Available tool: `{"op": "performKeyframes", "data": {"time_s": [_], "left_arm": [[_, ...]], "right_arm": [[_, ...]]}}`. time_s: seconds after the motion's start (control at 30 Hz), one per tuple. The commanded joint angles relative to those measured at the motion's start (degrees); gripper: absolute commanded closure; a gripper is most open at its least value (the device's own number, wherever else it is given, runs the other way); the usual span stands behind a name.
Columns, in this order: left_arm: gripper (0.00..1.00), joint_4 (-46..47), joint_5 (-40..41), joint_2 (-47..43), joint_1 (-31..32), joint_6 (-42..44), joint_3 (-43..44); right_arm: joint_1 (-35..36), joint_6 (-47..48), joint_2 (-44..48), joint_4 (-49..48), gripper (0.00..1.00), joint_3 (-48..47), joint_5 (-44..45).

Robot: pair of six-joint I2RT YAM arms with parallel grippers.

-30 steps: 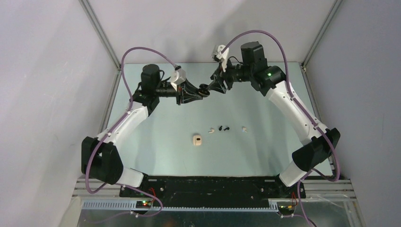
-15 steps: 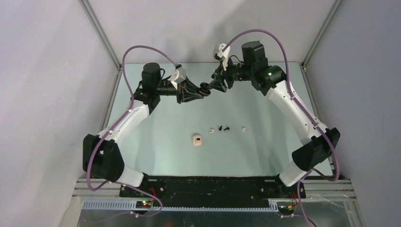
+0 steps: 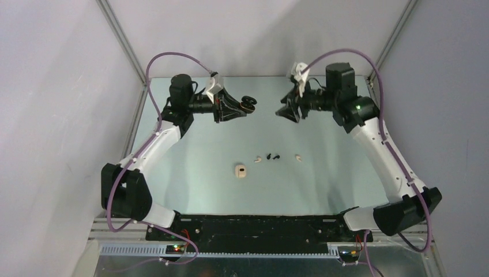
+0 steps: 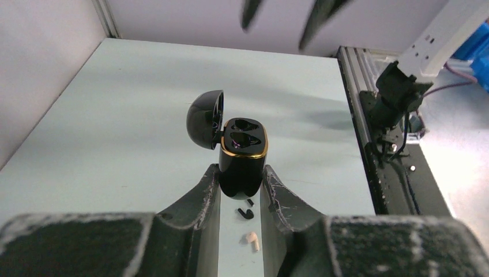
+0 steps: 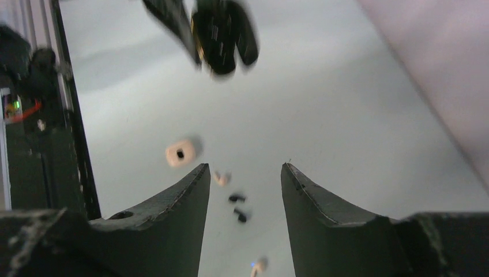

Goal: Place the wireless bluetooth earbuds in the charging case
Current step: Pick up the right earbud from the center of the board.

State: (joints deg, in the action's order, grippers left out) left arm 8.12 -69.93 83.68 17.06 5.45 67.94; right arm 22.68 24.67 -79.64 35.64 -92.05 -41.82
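Observation:
Both case sockets are empty, so the robot's right gripper will go down and draw back onto the rounded head of the black earbud that is farther from the cream case.
My left gripper [image 3: 243,107] is shut on a glossy black charging case [image 4: 243,157] with a gold rim and holds it upright above the far part of the table. Its lid [image 4: 206,118] stands open and both sockets are empty. My right gripper [image 3: 287,111] is open and empty, a short way right of the case [image 3: 250,103]. Two black earbuds [image 3: 269,156] [image 3: 277,156] lie mid-table between two cream earbuds [image 3: 258,158] [image 3: 298,156]. The right wrist view shows the black earbuds [image 5: 236,198] [image 5: 241,216] between its open fingers, far below.
A cream charging case [image 3: 240,171] lies closed on the table, left of and nearer than the earbuds; it also shows in the right wrist view [image 5: 180,153]. Grey walls and a metal frame enclose the pale green table [image 3: 334,167].
My right gripper has pulled back to the right from near the black case. The left gripper has risen slightly with the case, whose lid now stands open.

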Motion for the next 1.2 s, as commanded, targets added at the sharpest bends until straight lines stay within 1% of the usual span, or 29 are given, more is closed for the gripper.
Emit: {"op": "performKeyframes", "data": {"time_s": [0.0,0.13,0.17,0.2,0.23,0.27,0.3,0.37,0.5,0.53,0.63,0.83,0.93,1.07,1.17], "left_arm": [[1.00,5.91,2.34,-3.49,-1.64,-9.40,-0.21],[1.00,9.72,3.05,-5.92,-3.03,-15.39,-2.36],[1.00,12.62,3.49,-6.13,-3.14,-18.31,-3.47],[1.00,14.91,4.65,-6.50,-3.41,-20.10,-4.20],[1.00,19.46,6.15,-6.64,-3.51,-24.28,-5.62],[1.00,21.71,7.10,-6.85,-3.81,-26.55,-6.28],[1.00,24.96,7.98,-6.94,-3.97,-30.09,-7.31],[1.00,27.37,11.13,-7.66,-4.43,-32.61,-8.56],[1.00,28.41,13.02,-9.97,-4.82,-31.75,-10.82],[1.00,28.47,13.48,-11.00,-4.84,-31.38,-11.30],[1.00,28.53,14.98,-13.20,-4.76,-31.32,-13.97],[1.00,26.66,13.83,-15.43,-4.93,-30.87,-17.56],[1.00,25.43,13.64,-15.62,-4.91,-30.41,-18.01],[1.00,24.75,13.70,-15.58,-5.10,-30.05,-17.79],[1.00,24.36,13.90,-15.74,-5.11,-29.83,-17.82]], "right_arm": [[-1.50,7.41,2.89,3.45,0.48,10.26,-1.30],[-1.36,16.26,0.83,10.07,0.54,12.66,-1.99],[-0.80,17.40,-0.67,10.46,0.57,13.14,-1.22],[-0.49,16.75,-1.43,10.43,0.59,13.35,0.52],[0.16,16.12,-2.94,9.67,0.60,14.02,1.44],[0.48,14.71,-3.40,8.68,0.62,14.80,3.32],[1.13,13.70,-3.68,7.35,0.62,17.39,4.46],[1.96,11.80,-3.19,2.40,0.62,22.18,7.40],[2.53,15.19,-1.88,-6.24,0.64,30.94,9.32],[2.54,17.27,-1.77,-7.23,0.64,32.05,9.29],[2.60,19.67,-2.83,-10.79,0.64,34.90,9.46],[3.38,26.07,-7.74,-15.84,0.64,34.88,9.45],[3.48,29.29,-11.57,-16.37,0.65,32.69,9.77],[3.52,30.58,-16.79,-16.59,0.65,29.68,11.08],[3.72,31.96,-19.14,-18.45,0.64,29.27,12.14]]}}
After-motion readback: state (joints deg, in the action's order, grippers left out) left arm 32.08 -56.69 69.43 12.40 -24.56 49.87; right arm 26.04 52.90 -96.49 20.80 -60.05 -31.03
